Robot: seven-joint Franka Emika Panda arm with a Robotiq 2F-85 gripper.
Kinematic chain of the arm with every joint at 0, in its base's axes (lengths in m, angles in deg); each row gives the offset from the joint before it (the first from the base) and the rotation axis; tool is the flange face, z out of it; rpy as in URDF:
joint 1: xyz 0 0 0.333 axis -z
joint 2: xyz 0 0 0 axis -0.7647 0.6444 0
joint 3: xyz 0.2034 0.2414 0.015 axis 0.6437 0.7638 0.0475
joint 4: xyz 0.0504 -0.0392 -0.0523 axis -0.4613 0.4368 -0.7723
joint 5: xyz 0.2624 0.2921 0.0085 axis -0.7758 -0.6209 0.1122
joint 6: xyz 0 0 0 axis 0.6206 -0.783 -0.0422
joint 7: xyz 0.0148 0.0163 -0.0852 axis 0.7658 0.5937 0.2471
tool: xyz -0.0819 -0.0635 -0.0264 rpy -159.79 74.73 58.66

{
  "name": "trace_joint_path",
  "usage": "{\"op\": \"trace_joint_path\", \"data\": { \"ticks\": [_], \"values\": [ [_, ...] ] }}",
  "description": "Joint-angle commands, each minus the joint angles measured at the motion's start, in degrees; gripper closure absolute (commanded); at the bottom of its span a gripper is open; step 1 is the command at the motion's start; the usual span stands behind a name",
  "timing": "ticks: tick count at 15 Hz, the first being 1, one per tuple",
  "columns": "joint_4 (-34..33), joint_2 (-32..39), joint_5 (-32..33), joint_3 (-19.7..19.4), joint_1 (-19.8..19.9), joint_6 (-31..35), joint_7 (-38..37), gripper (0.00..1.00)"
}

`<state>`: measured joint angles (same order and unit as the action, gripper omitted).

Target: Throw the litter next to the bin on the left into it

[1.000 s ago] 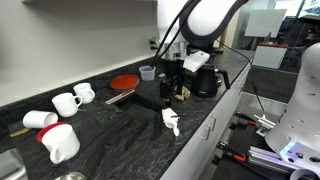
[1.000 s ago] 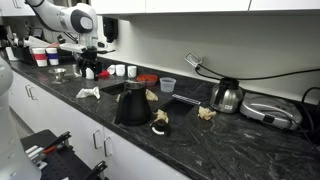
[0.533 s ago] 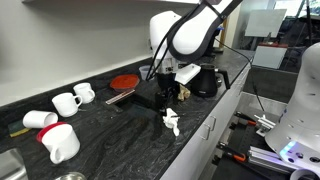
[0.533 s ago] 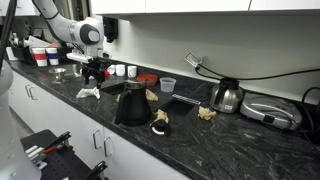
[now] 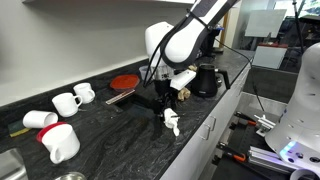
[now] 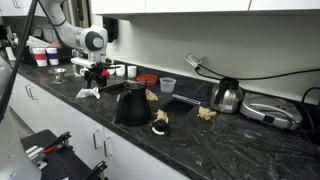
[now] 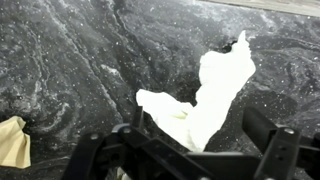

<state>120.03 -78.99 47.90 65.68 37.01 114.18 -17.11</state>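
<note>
The robot's open fingers already stand on both sides of the wad's near end [image 5: 171, 119] [image 7: 188, 122], so the gripper will stay low there next and close them together onto the paper.
The litter [image 7: 200, 95], a white crumpled wad of paper, lies on the black marbled counter near its front edge; it shows in both exterior views [image 5: 171, 122] [image 6: 88, 93]. My gripper [image 7: 200, 140] is open and empty. It hangs just above the wad, with one dark finger [image 7: 265, 128] on each side of the wad's near end. In both exterior views the gripper [image 5: 166, 103] [image 6: 95, 80] is low over the counter, close above the wad. The black bin [image 6: 132, 104] stands beside the litter. In an exterior view the bin [image 5: 160, 88] is mostly hidden behind the arm.
Brownish-tan lumps lie by the bin [image 6: 160, 116] [image 6: 206, 113], and one shows in the wrist view [image 7: 10, 140]. White mugs [image 5: 66, 102] [image 5: 61, 143], a red plate [image 5: 124, 82], a plastic cup [image 6: 168, 85] and a black kettle [image 6: 228, 96] stand on the counter.
The arm has come almost straight down toward the counter. The gripper is now lower and right over the litter. The litter has not moved.
</note>
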Motion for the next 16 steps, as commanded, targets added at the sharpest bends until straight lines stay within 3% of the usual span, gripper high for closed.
{"op": "trace_joint_path", "data": {
  "ticks": [1,2,4,13,16],
  "values": [
    [-1.33,1.00,0.63,-0.96,-0.72,-0.96,0.03,0.02],
    [-1.34,1.01,0.43,-0.97,-0.67,-0.97,0.13,0.26],
    [-1.27,0.97,0.41,-1.14,-0.66,-0.89,-0.24,0.31],
    [-0.79,-0.86,1.97,-2.02,-0.68,-0.89,-1.43,0.95],
    [-0.28,-3.25,1.96,-1.97,-0.58,-0.64,-1.92,1.00]
  ]
}}
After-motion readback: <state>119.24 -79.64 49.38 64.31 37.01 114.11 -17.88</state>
